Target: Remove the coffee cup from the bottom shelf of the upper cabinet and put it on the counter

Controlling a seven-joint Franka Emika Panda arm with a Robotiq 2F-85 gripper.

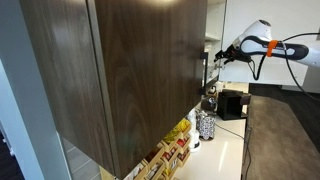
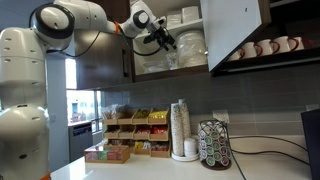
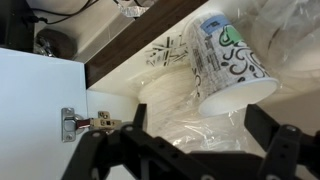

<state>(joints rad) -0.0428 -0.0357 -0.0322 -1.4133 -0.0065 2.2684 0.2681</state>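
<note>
My gripper will next bring its spread fingers deeper into the open cabinet, around the coffee cup's white rim (image 3: 238, 96), because the patterned cup is still beyond the fingers.
The upper cabinet (image 2: 235, 30) stands open, its dark door swung aside; the next cabinet's closed door fills the foreground in an exterior view (image 1: 120, 70). My gripper (image 2: 162, 38) is open at the cabinet's mouth, above the pale bottom shelf (image 2: 170, 75). It also shows in an exterior view (image 1: 215, 55). In the wrist view my fingers (image 3: 200, 130) are spread and empty before clear plastic wrap. A patterned paper cup (image 3: 225, 60) stands beside that wrap. A whitish cup-like shape (image 2: 190, 42) sits just beside the gripper; I cannot tell whether it is the coffee cup. The white counter (image 2: 150, 170) lies below.
On the counter stand a stack of cups (image 2: 180, 130), a patterned canister (image 2: 213, 145), snack boxes (image 2: 130, 130) and a black machine (image 1: 232, 103). Mugs (image 2: 265, 47) line a shelf beside the cabinet. The door hinge (image 3: 85, 122) is near my fingers.
</note>
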